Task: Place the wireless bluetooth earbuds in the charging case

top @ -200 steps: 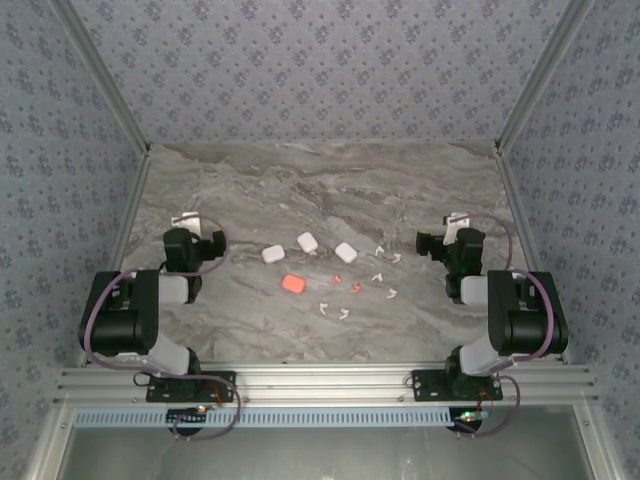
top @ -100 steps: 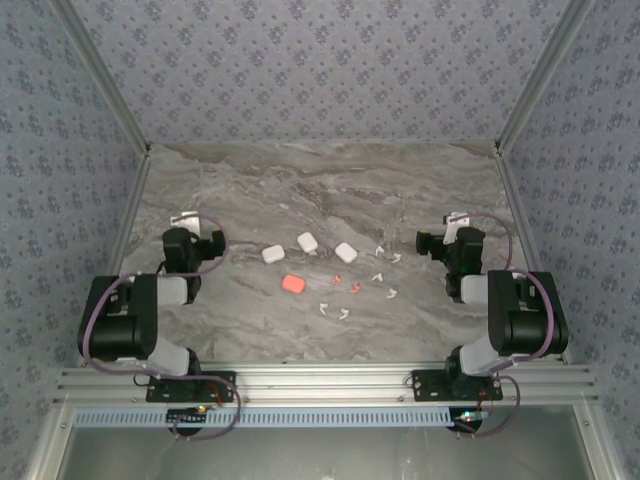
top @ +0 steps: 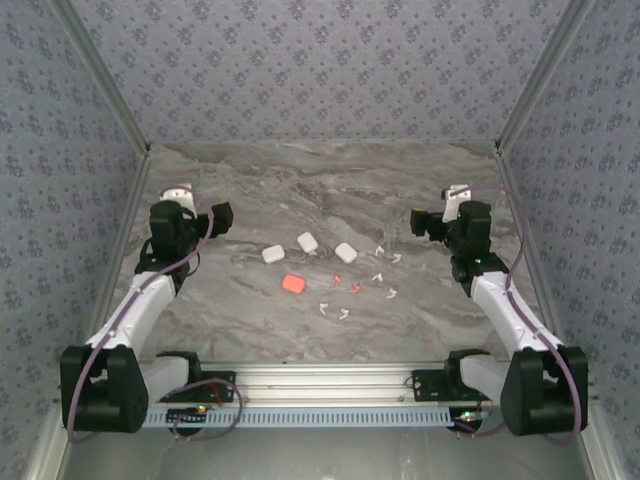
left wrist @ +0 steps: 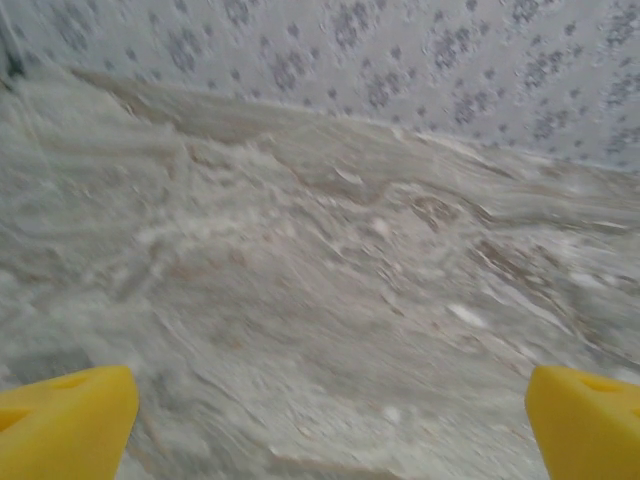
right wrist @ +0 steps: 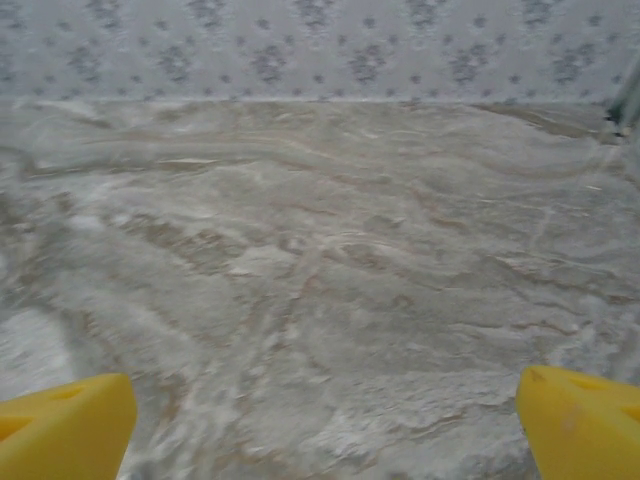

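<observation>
The white case beside the earbuds gets my right gripper over it next, tilting downward and lowering its open fingers around the case's sides, since that case is nearest it.
Three white charging cases (top: 307, 241) and one salmon charging case (top: 293, 284) lie shut at the table's middle. To their right and front, several tiny earbuds are scattered: white ones (top: 391, 293) and two salmon-pink ones (top: 356, 288). My left gripper (top: 190, 218) hovers left of the cases, open and holding nothing. My right gripper (top: 450, 218) hovers right of the earbuds, also open and holding nothing. In the left wrist view the gripper (left wrist: 335, 425) has its yellow fingertips (left wrist: 65, 420) wide apart over bare marble. The right wrist view shows the same for the gripper (right wrist: 325, 425) and its fingertips (right wrist: 585, 420).
The marble table (top: 300, 180) is walled on three sides by patterned panels (top: 320, 70). An aluminium rail (top: 320, 380) runs along the near edge, where both arm bases are bolted. Bare marble stretches behind the cases to the back wall.
Both arms have unfolded from a hunched pose and stretched out. The grippers rose and moved a little toward the back wall. Cases and earbuds lie where they were.
</observation>
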Robot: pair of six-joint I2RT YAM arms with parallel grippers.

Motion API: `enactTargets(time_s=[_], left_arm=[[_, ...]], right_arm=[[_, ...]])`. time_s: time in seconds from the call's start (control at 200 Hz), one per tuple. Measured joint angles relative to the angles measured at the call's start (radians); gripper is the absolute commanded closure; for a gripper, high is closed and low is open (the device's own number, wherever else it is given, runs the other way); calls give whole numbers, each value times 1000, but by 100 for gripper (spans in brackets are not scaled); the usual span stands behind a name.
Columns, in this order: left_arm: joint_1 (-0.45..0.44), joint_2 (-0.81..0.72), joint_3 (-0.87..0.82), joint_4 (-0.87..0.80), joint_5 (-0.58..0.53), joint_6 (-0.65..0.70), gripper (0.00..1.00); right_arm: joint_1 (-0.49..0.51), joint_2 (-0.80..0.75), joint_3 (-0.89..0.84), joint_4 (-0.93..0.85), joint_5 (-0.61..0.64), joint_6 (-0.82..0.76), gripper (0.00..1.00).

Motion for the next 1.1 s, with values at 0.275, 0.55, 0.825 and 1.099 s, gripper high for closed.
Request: enactTargets(time_s=[0.275,0.55,0.825,1.099], left_arm=[[-26,-184,-54,-243,190,-233,1],[-60,-217,-124,-298,316,-336,1],[-67,-210,-123,-296,335,-346,1],[-73,-211,-123,-296,334,-352,1]], right_arm=[[229,4,154,-394,1,23,0],[419,267,313,-602,40,18,7],[513,569,527,-694,60,-13,12],[521,771,692,-716,61,-53,15]])
